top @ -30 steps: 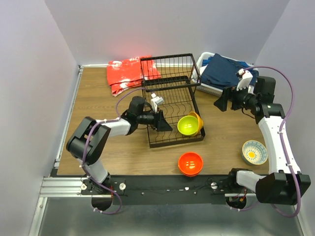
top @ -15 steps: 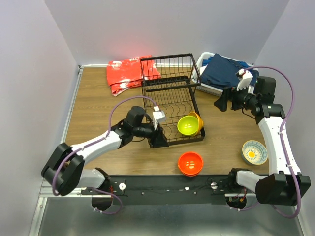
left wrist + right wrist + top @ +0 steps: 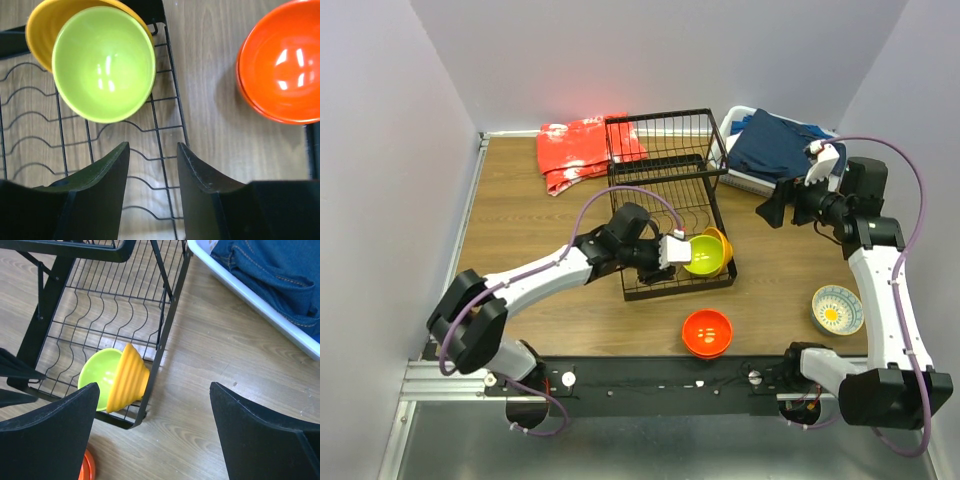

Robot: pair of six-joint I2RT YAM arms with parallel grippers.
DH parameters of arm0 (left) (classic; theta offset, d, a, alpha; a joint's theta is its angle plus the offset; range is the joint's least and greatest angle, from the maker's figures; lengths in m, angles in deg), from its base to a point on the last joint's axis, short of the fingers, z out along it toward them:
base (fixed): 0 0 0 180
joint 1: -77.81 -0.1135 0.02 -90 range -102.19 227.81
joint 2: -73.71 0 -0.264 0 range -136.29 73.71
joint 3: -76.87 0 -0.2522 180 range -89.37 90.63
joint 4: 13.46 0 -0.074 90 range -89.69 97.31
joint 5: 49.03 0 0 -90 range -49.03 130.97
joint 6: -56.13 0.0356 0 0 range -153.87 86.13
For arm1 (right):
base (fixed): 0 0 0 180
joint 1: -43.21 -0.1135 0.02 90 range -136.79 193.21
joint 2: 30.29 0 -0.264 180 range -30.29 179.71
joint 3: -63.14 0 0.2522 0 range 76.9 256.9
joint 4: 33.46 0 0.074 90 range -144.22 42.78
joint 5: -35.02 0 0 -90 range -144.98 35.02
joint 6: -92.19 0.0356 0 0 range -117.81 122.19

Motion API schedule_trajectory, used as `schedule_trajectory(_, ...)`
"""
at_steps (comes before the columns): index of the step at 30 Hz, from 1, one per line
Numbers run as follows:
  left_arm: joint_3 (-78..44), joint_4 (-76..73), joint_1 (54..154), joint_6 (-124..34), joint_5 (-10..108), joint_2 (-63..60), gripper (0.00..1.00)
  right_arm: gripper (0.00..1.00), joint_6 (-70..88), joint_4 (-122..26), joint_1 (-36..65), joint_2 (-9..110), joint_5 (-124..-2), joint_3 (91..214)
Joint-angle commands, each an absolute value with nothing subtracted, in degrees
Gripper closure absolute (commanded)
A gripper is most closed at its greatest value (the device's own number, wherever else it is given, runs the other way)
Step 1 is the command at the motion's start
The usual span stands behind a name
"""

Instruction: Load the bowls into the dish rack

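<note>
I need to lower my left gripper next, to the right in the top view, onto the near rim of the lime bowl. The lime bowl lies there below my left gripper, up against the yellow-orange bowl (image 3: 722, 239).
The black wire dish rack (image 3: 660, 170) stands mid-table. A lime green bowl (image 3: 703, 255) leans on edge against a yellow-orange bowl (image 3: 722, 239) in the rack's front right corner. My left gripper (image 3: 680, 262) hovers over the rack's front, just left of them, open and empty. The left wrist view shows its fingers (image 3: 152, 150) over the rack wires (image 3: 161, 131), the lime bowl (image 3: 103, 62) ahead and the red-orange bowl (image 3: 280, 62) on the table. That bowl (image 3: 707, 332) sits in front of the rack. The white and blue bowl (image 3: 837, 309) sits at the right. My right gripper (image 3: 767, 213) hangs wide open above the table, right of the rack.
A red cloth (image 3: 582, 150) lies at the back left of the rack. A white plastic basket (image 3: 732, 122) with blue cloth (image 3: 775, 145) stands at the back right, also in the right wrist view (image 3: 250, 295). The rack's raised tier (image 3: 660, 125) stands at its back.
My left arm has moved only a little over the rack's front, near the lime bowl. The right arm has hardly moved. The bowls have not moved.
</note>
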State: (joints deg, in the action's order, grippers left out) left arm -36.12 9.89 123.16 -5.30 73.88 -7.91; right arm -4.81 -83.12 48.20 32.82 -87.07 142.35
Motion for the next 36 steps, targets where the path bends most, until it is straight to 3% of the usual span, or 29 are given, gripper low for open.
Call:
schedule_trajectory(1,-31.90,12.35,125.79,5.93,70.16,-12.94,0.50,0.01,-3.52,-82.64,48.48,30.79,-87.32,141.50)
schedule_trajectory(8,-28.82,10.94,127.56,9.10,66.73,-18.31,0.56,0.01,-2.38,-80.97,48.48,30.61,-87.14,141.42)
schedule_trajectory(36,-25.65,5.49,130.28,12.36,63.48,-26.04,0.59,0.00,-2.20,-80.27,48.48,28.51,-84.69,138.07)
